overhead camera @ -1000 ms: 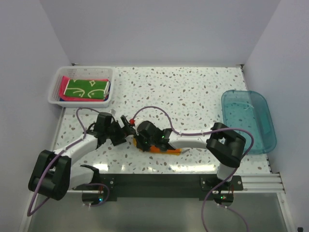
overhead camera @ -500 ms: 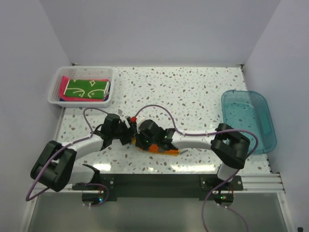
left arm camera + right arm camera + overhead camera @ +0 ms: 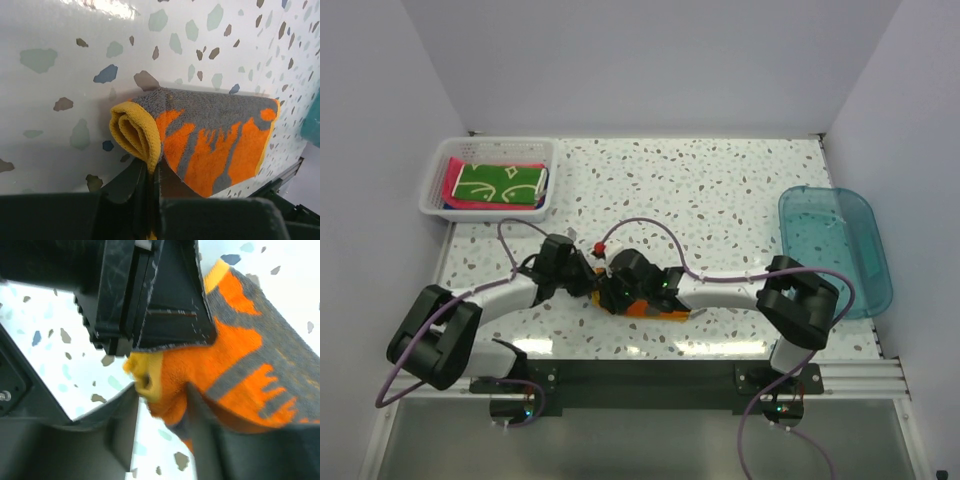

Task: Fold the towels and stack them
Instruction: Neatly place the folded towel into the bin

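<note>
The grey and orange towel [image 3: 658, 311] goes up and outward in my left gripper next, then down onto the green patterned towel [image 3: 500, 185] for release, since the folded stack lies there.
A folded dark grey and orange towel [image 3: 658, 311] lies near the table's front edge, between the two arms. My left gripper [image 3: 590, 284] is shut on the towel's [image 3: 215, 130] rolled yellow edge [image 3: 135, 132], pinched thin between the jaws [image 3: 151, 172]. My right gripper [image 3: 617, 292] meets it from the other side. Its jaws [image 3: 162, 412] stand apart, with the same towel's [image 3: 250, 370] yellow corner between them and a gap showing on the left. A green patterned towel [image 3: 500, 185] lies on a pink one [image 3: 451, 186] in the basket.
The white slotted basket [image 3: 432, 203] stands at the back left. A clear blue tub [image 3: 835, 250] sits at the right edge. The left gripper's black body [image 3: 150, 295] fills the top of the right wrist view. Cables loop over both arms.
My left gripper has moved right onto the towel's edge and shut on it. My right gripper's jaws, shut before, have come apart.
</note>
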### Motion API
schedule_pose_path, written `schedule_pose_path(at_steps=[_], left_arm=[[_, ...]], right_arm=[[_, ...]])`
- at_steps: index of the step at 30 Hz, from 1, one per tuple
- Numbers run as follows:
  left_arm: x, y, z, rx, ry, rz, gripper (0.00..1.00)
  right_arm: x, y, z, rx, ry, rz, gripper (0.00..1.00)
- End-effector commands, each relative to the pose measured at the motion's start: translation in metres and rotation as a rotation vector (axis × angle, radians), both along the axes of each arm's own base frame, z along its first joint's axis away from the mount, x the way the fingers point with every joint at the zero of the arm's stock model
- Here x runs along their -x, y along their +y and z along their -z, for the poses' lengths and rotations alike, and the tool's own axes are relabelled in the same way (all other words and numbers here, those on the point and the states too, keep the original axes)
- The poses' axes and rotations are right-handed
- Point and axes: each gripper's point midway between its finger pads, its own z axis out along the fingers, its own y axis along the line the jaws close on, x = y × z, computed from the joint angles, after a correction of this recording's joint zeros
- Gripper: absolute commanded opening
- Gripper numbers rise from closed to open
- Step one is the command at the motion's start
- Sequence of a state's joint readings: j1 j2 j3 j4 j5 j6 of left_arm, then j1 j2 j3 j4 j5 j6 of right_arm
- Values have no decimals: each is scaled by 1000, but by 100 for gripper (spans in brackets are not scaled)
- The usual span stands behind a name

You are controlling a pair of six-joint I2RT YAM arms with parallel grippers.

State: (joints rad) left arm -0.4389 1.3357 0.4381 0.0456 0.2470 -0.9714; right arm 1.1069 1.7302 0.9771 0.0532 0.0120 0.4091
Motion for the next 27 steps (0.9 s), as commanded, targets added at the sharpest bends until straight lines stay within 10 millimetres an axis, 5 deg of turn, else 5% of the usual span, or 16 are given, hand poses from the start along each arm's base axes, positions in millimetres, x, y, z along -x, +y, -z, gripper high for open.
schedule_pose_path(at_steps=[1, 2, 6, 9, 11, 12, 14, 15, 17, 18, 20, 21, 22, 24, 26, 27], left_arm=[[-23, 5, -22, -90, -97, 31, 0], [-28, 7, -26, -112, -108, 33, 0], [-56, 29, -43, -269, -144, 62, 0], [-107, 62, -81, -344, -217, 2, 0], [-126, 82, -87, -391, -210, -20, 0], [-144, 99, -108, -428, -246, -26, 0], [-163, 119, -110, -495, -222, -29, 0], [-177, 133, -132, -525, -242, -29, 0], [-190, 151, -129, -586, -201, -33, 0], [-207, 164, -149, -609, -248, -43, 0], [-223, 178, -148, -640, -239, -34, 0], [-233, 194, -165, -672, -258, -49, 0], [-241, 200, -154, -699, -223, -42, 0], [-256, 236, -169, -732, -221, -95, 0], [-269, 252, -156, -756, -184, -95, 0], [-276, 263, -170, -780, -199, -106, 0]], right_arm=[[-16, -5, -26, -45, -54, 54, 49], [-18, -9, -31, -46, -65, 62, 61], [-29, -33, -44, 1, -100, 117, 79], [-36, -61, -54, 53, -136, 164, 91], [-39, -82, -50, 115, -146, 194, 99], [-39, -90, -54, 133, -159, 195, 99], [-36, -110, -45, 203, -158, 212, 99], [-34, -116, -42, 220, -157, 212, 99], [-29, -127, -38, 237, -148, 217, 99], [-28, -131, -37, 242, -146, 222, 99], [-24, -137, -32, 260, -137, 221, 99], [-25, -140, -32, 268, -137, 227, 99], [-23, -144, -29, 289, -127, 221, 99], [-23, -145, -29, 307, -123, 208, 99], [-21, -147, -29, 326, -116, 192, 99], [-22, -149, -30, 340, -123, 180, 99]])
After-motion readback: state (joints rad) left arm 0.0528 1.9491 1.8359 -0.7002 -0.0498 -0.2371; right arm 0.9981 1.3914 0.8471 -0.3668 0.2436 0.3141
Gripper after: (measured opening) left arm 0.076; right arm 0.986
